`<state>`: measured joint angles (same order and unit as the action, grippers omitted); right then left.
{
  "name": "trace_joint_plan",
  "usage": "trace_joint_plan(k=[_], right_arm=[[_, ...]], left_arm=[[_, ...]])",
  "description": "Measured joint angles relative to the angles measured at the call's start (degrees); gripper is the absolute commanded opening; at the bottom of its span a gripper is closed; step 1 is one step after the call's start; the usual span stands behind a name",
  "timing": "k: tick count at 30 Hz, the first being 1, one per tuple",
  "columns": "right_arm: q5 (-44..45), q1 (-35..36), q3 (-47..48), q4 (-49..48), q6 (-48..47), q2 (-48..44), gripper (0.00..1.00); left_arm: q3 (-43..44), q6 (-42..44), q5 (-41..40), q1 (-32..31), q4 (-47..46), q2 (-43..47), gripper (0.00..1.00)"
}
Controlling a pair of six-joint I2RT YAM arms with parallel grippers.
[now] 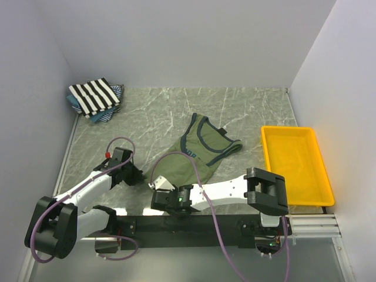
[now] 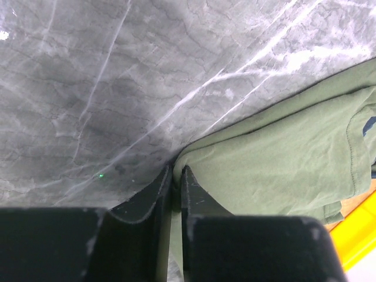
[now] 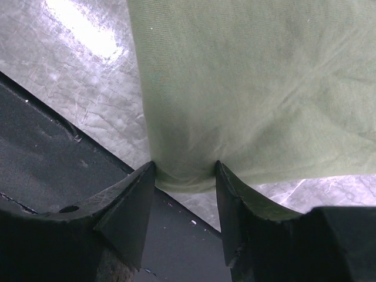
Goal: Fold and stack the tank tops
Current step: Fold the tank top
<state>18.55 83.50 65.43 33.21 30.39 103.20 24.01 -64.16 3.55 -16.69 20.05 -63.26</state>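
I need to keep my right gripper where it is and close it onto the near hem's corner next, since that cloth is already between its open fingertips.
The olive green tank top (image 1: 197,155) with navy trim lies spread in the middle of the marble table, its hem toward the arms. My left gripper (image 1: 140,175) is at the hem's left corner. In the left wrist view its jaws (image 2: 176,169) are pinched on that corner of the olive cloth (image 2: 276,153). My right gripper (image 1: 160,185) is at the near hem. Its jaws (image 3: 185,167) stand open, with the edge of the olive cloth (image 3: 247,82) lying between the fingertips. A black-and-white striped tank top (image 1: 94,97) lies on blue patterned ones in the back left corner.
A yellow plastic tray (image 1: 294,164) stands at the right side of the table and shows in the left wrist view as the yellow tray (image 2: 358,235). The black base rail (image 1: 194,224) runs along the near edge, just under the right gripper. Walls close in on the left, back and right.
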Motion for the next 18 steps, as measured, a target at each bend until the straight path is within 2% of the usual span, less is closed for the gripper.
trace_joint_plan(k=[6,11,12,15,16,18], right_arm=[[-0.04,0.50,0.02,-0.09,-0.20,0.22,0.59],[-0.13,0.74,0.24,-0.85,-0.20,1.09,0.53],[-0.20,0.74,0.24,-1.03,-0.22,1.11,0.51],[-0.22,0.74,0.24,-1.33,-0.22,1.27,0.33],[-0.22,0.74,0.26,-1.42,-0.24,1.33,0.20],[-0.04,0.72,0.85,-1.05,-0.57,1.86,0.08]], left_arm=[[0.00,0.00,0.00,0.00,-0.02,0.00,0.01],[0.00,0.04,-0.02,0.02,-0.02,0.00,0.01],[0.00,0.07,0.00,0.09,0.00,0.00,0.01],[0.00,0.28,-0.04,0.28,0.02,-0.02,0.01],[0.02,0.48,-0.04,0.44,0.04,-0.02,0.01],[0.20,0.85,-0.17,0.87,0.35,-0.02,0.01]])
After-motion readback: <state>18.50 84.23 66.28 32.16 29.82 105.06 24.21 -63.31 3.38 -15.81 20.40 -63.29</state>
